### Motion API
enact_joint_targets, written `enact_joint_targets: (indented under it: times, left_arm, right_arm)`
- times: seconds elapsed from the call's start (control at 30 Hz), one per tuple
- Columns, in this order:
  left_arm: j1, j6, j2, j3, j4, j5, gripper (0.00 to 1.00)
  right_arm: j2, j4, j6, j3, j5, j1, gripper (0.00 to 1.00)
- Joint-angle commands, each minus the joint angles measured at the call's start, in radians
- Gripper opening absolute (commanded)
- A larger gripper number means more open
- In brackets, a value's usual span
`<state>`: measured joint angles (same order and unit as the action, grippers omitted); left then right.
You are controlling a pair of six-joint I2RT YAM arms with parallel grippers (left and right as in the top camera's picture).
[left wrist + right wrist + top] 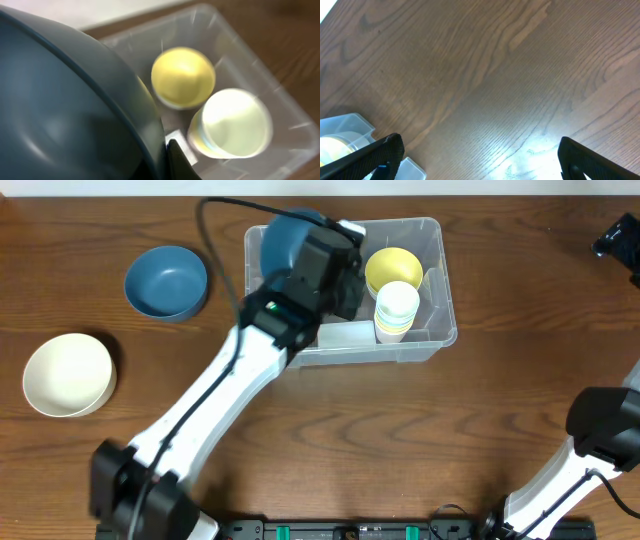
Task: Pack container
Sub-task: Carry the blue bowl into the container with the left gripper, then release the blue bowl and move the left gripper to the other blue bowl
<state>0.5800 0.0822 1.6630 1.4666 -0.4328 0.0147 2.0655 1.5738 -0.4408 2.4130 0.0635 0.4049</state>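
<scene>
My left gripper carries the dark blue bowl down beside the yellow bowl and cups next, where the container (432, 332) has room, before I open.
The clear plastic container (432, 332) stands at the back middle of the table and holds a yellow bowl (393, 267) and a stack of pale cups (397, 310). My left gripper (325, 265) is shut on the rim of a dark blue bowl (288, 240), held tilted over the container's left half. In the left wrist view the blue bowl (65, 110) fills the left side, my gripper (167, 160) pinches its rim, and the yellow bowl (183, 76), the cups (232, 122) and the container wall (280, 100) lie beyond. My right gripper (477, 155) is open and empty above bare wood.
A second blue bowl (166, 281) sits on the table left of the container. A cream bowl (68, 373) sits at the far left. The container's corner (347, 125) shows at the lower left of the right wrist view. The right arm (600, 430) stands at the right edge.
</scene>
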Motion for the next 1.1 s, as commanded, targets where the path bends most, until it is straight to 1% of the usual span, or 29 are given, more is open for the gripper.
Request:
enact_joint_targets:
  times: [0.0,0.23,0.57,0.77,0.87,0.9,0.93,0.97,1.0,1.07]
  left_arm:
    - [0.002,-0.049,0.056,0.011,0.005,-0.023,0.06]
    - [0.006,-0.063,0.171,0.011,0.012,-0.023,0.06]
    - [0.012,-0.09,0.28,0.011,0.027,-0.028,0.06]
    - [0.01,-0.09,0.338,0.011,0.027,-0.087,0.06]
    - [0.008,-0.089,0.346,0.011,0.027,-0.088,0.06]
    - [0.008,-0.09,0.346,0.011,0.027,-0.088,0.09]
    - [0.008,-0.089,0.346,0.011,0.029,-0.088,0.17]
    - [0.008,-0.09,0.346,0.011,0.032,-0.088,0.38]
    - [0.008,-0.09,0.346,0.011,0.035,-0.088,0.46]
    - [0.008,-0.089,0.346,0.011,0.04,-0.088,0.51]
  right_arm:
    - [-0.01,0.0,-0.015,0.013,0.008,0.006,0.99]
    - [-0.01,0.0,-0.015,0.013,0.008,0.006,0.99]
    - [-0.01,0.0,-0.015,0.013,0.008,0.006,0.99]
    - [-0.01,0.0,-0.015,0.013,0.008,0.006,0.99]
    - [-0.01,0.0,-0.015,0.013,0.008,0.006,0.99]
    - [-0.01,0.0,-0.015,0.013,0.008,0.006,0.99]
    - [-0.01,0.0,-0.015,0.013,0.008,0.006,0.99]
    - [-0.01,0.0,-0.015,0.013,0.008,0.006,0.99]
    - [-0.01,0.0,-0.015,0.013,0.008,0.006,0.99]
    - [-0.01,0.0,-0.015,0.013,0.008,0.006,0.99]
